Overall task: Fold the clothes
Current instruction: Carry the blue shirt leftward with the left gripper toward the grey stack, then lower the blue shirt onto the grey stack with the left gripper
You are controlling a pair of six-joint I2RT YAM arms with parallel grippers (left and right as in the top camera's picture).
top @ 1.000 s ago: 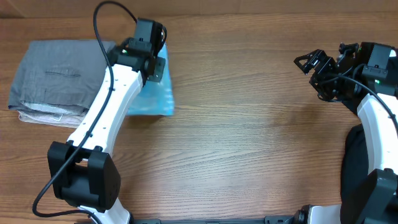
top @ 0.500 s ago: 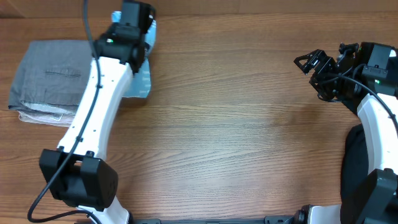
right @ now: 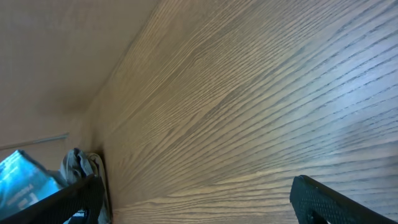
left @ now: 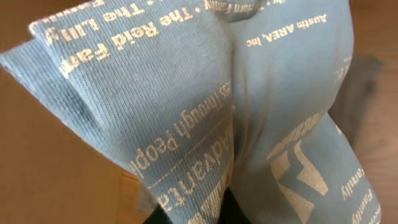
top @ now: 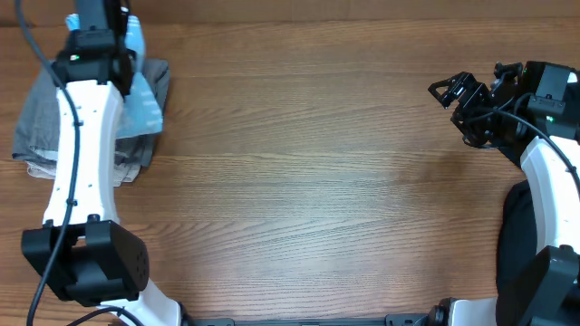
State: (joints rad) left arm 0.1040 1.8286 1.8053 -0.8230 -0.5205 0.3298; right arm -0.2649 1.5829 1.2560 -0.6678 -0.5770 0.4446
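The left gripper lowers to the left in the overhead view next and releases the fold onto the grey stack (top: pixel 43 118), since the T-shirt hangs over the stack's edge.
The light blue T-shirt (top: pixel 143 100), folded into a bundle, hangs from my left gripper (top: pixel 107 23) at the far left of the table, over the right edge of a grey folded stack. Its pale lettering fills the left wrist view (left: pixel 205 93). There my left gripper (left: pixel 202 218) is shut on the cloth, with only dark finger bases showing at the bottom edge. My right gripper (top: pixel 453 91) stands open above bare table at the right, holding nothing. In the right wrist view it (right: pixel 199 199) faces bare table, with the distant blue T-shirt (right: pixel 22 180) at the lower left corner.
A stack of folded grey clothes (top: pixel 41 122) lies at the table's left edge, partly under my left arm, and shows small in the right wrist view (right: pixel 78 163). The wooden table (top: pixel 317 181) stretches between the arms. A dark object (top: pixel 518 217) sits by the right arm's base.
My left arm has swung left, carrying the blue T-shirt from beside the grey stack to over its right edge. The right arm has not moved.
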